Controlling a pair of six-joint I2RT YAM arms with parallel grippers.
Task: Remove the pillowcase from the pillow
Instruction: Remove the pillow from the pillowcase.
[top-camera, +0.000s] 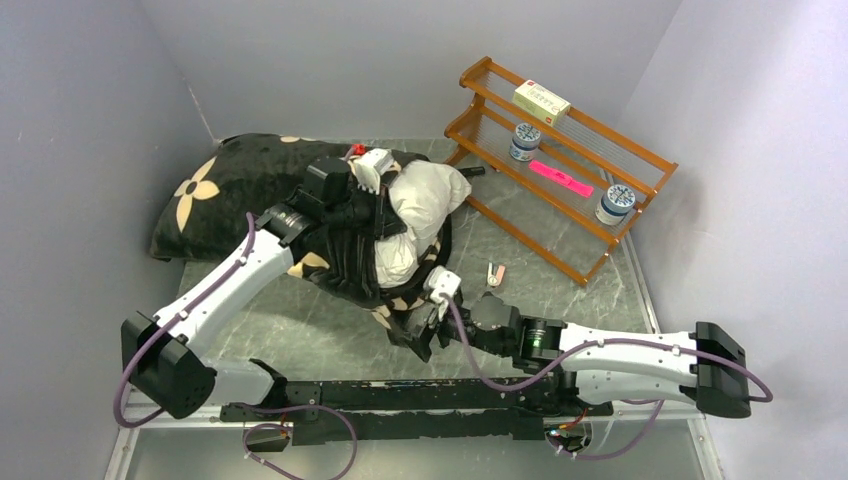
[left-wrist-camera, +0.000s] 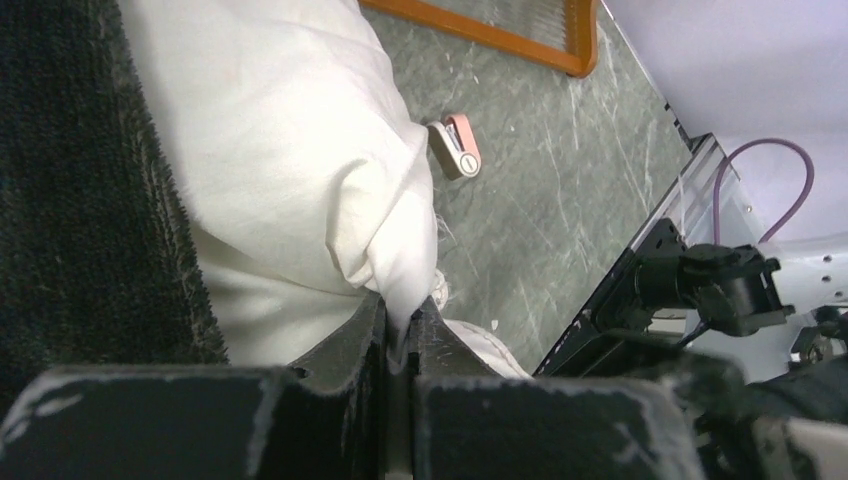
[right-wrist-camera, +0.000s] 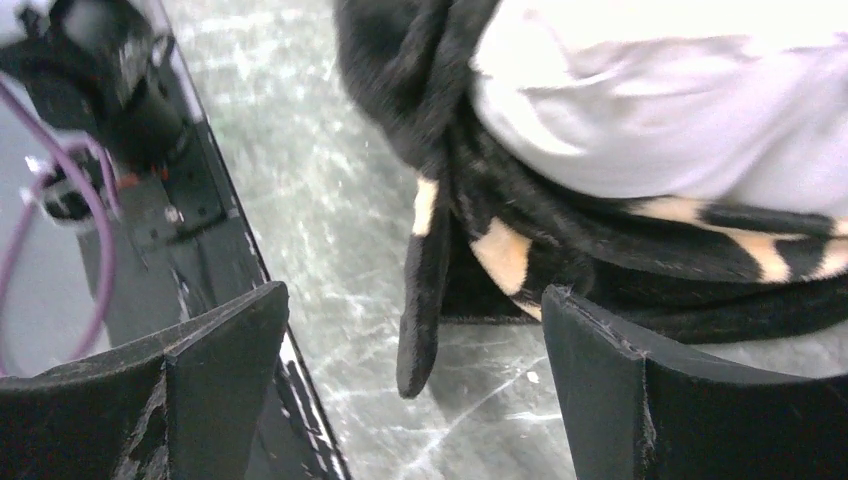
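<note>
The left gripper spreads its shut fingers there next and releases the pillow. The pinched white fold sits between them, already clear of the pillowcase's black plush edge.
The white pillow sticks partly out of the black pillowcase with tan flowers, which lies at the left back of the table. My left gripper is shut on a fold of the white pillow; black plush lies to its left. My right gripper is open near the pillowcase's lower open end. A hanging black flap of the pillowcase sits between its fingers, untouched. In the top view the right gripper is at the near edge of the bunched cover.
An orange wooden rack stands at the back right with a box, two tins and a pink item. A small pink and tan object lies on the table, also in the left wrist view. Grey walls enclose the table.
</note>
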